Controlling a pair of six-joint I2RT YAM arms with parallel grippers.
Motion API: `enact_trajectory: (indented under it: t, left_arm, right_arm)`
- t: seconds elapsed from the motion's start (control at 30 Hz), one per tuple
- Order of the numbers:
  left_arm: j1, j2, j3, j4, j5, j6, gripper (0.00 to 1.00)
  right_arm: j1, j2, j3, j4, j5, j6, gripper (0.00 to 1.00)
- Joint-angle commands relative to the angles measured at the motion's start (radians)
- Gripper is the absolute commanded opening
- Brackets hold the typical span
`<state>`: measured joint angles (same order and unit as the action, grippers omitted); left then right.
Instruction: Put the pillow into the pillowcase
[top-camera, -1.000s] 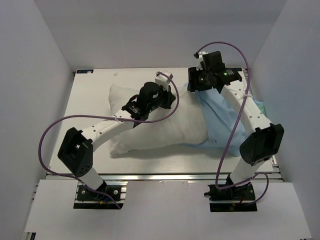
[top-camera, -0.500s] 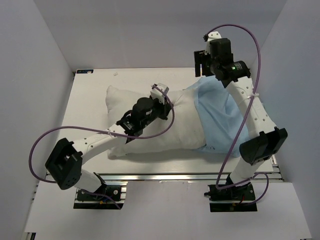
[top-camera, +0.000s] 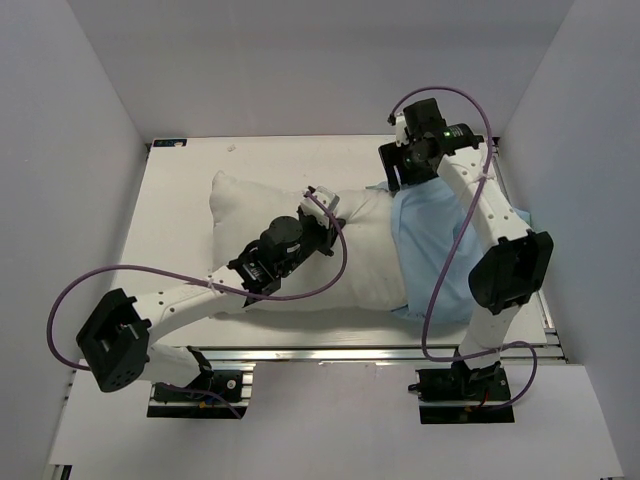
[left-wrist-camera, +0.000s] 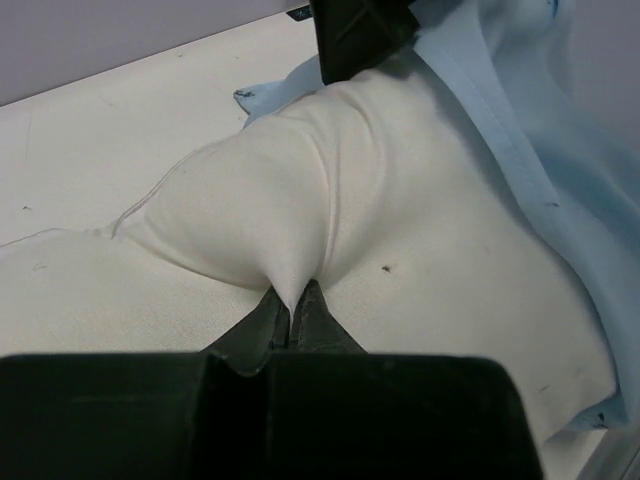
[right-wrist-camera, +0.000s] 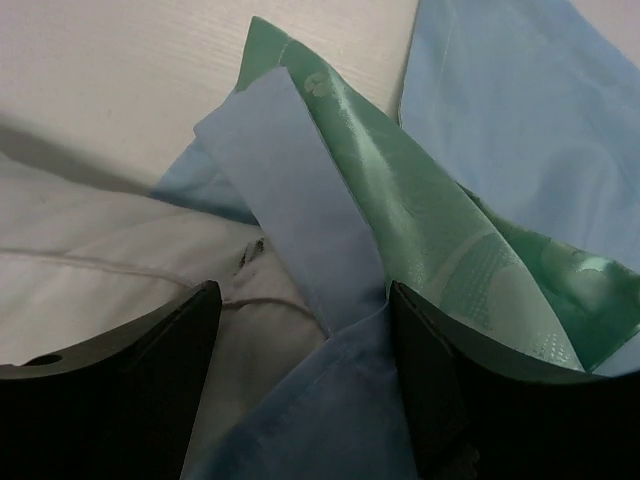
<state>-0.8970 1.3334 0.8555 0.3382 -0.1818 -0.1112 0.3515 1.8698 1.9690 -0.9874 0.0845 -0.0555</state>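
Note:
The left gripper carries the pillow's pinched fold away from my base toward the table's back side next, then lets go of the fold there.
The white pillow (top-camera: 245, 205) lies across the table, and its right end is inside the light blue pillowcase (top-camera: 425, 235). My left gripper (top-camera: 325, 212) is shut on a pinched fold of the pillow (left-wrist-camera: 290, 200) near its middle; the jaws meet on the fabric (left-wrist-camera: 295, 305). My right gripper (top-camera: 395, 178) is at the pillowcase's far open edge, and in its wrist view (right-wrist-camera: 305, 330) the fingers (right-wrist-camera: 150, 340) stand wide apart over the blue hem (right-wrist-camera: 300, 230). The teal-green patterned face (right-wrist-camera: 430, 240) shows there, with the pillow (right-wrist-camera: 90, 270) beneath.
The white table (top-camera: 175, 230) is walled at the back and on both sides. Purple cables loop off both arms. The pillowcase's right side hangs near the table's right edge (top-camera: 530, 215).
My right gripper moved away, then came back down to the pillow's far side. My left arm pulled back towards the near edge, still pinching the pillow.

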Motion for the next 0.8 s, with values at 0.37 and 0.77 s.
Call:
enact_trajectory:
  t: [0.37, 0.77]
  left_arm:
    - [-0.026, -0.076, -0.009, 0.073, -0.013, 0.080, 0.00]
    - [-0.026, -0.030, 0.096, 0.217, 0.048, 0.234, 0.00]
  right_arm:
    - [-0.002, -0.041, 0.077, -0.010, -0.247, -0.018, 0.00]
    - [0.193, -0.005, 0.159, 0.230, -0.561, -0.021, 0.00]
